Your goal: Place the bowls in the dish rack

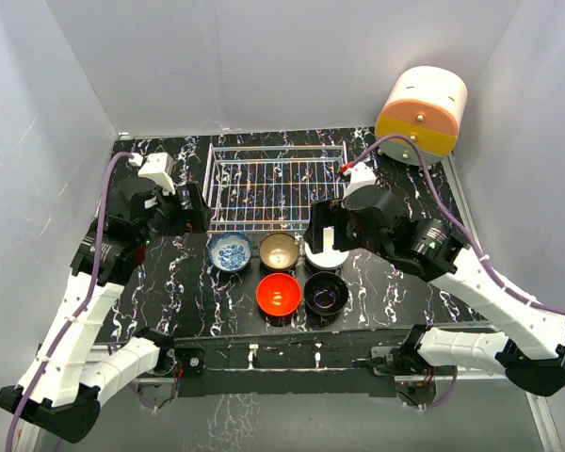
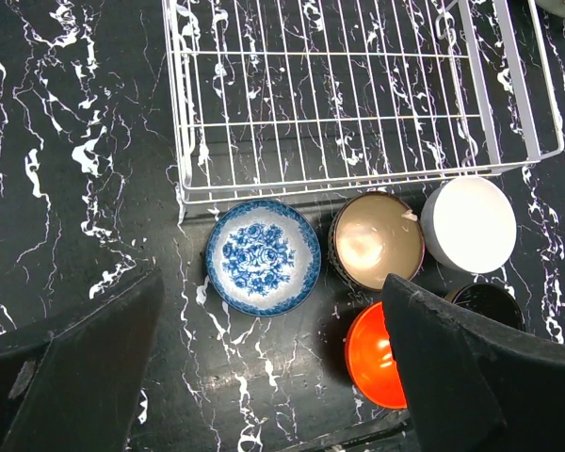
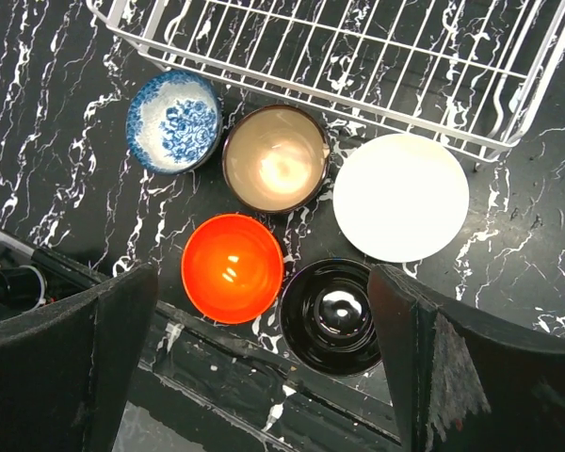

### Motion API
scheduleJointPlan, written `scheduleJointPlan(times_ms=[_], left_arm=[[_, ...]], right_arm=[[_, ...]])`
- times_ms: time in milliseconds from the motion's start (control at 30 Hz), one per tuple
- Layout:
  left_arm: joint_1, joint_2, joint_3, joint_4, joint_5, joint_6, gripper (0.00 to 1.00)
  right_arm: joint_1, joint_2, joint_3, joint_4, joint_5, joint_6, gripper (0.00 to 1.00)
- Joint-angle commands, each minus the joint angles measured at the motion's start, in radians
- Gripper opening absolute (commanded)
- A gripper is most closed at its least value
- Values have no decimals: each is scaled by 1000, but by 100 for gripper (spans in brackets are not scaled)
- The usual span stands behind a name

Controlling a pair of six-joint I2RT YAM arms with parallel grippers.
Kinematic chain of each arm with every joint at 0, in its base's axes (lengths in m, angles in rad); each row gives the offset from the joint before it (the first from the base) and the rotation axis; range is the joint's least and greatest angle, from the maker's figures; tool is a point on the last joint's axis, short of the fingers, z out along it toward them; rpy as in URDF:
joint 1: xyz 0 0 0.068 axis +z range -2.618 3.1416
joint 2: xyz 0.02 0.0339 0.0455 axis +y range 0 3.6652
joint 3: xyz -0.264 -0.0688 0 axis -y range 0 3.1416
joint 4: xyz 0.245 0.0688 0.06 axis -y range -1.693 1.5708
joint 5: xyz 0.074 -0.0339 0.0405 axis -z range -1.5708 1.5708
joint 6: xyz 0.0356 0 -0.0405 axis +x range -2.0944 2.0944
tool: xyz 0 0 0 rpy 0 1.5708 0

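I will move my right gripper back and down next, onto the red bowl's rim (image 1: 261, 304) (image 3: 185, 282) opposite the black bowl, where the tabletop is open.
Five bowls sit on the black marbled table in front of the empty white wire dish rack (image 1: 275, 226). The back row holds the blue-and-white bowl (image 1: 230, 251), the tan bowl (image 1: 279, 250) and the white bowl (image 1: 330, 259). The red bowl (image 1: 278, 293) and the black bowl (image 1: 326, 293) sit in front. My left gripper (image 1: 190, 215) is open and empty, above the table left of the blue-and-white bowl (image 2: 263, 256). My right gripper (image 1: 322, 231) is open and empty above the white bowl (image 3: 401, 196), partly hiding it in the top view. The black bowl (image 3: 332, 315) and the red bowl (image 3: 232, 267) lie between its fingers in the right wrist view.
A cream-and-orange round drawer unit (image 1: 421, 113) stands at the back right, beyond the rack. Grey walls close in the table on the left, back and right. The table's front edge (image 3: 264, 377) runs just before the red and black bowls.
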Motion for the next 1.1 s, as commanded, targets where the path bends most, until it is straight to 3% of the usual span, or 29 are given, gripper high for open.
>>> scheduleJointPlan(times_ms=[0,333,500,667,867,1067], left_arm=[[-6,-5,20,-14,-14,13,97],[-4,-15,14,-29,-64,13,97],[-5,-36,47,-66,-117,10,97],[-5,-84,51,-96,-159,11,97],[-4,-103,39,-110,-180,7,97],[-4,-121,20,-127,-186,5,97]], right_arm=[[5,-46,15,13,32,-17,98],[5,-99,-85,47,-57,-85,98],[45,-52,-184,151,-212,-45,97],[175,-14,-201,196,-124,-3,95],[328,134,-203,237,-40,27,89],[429,307,-189,269,58,27,88]])
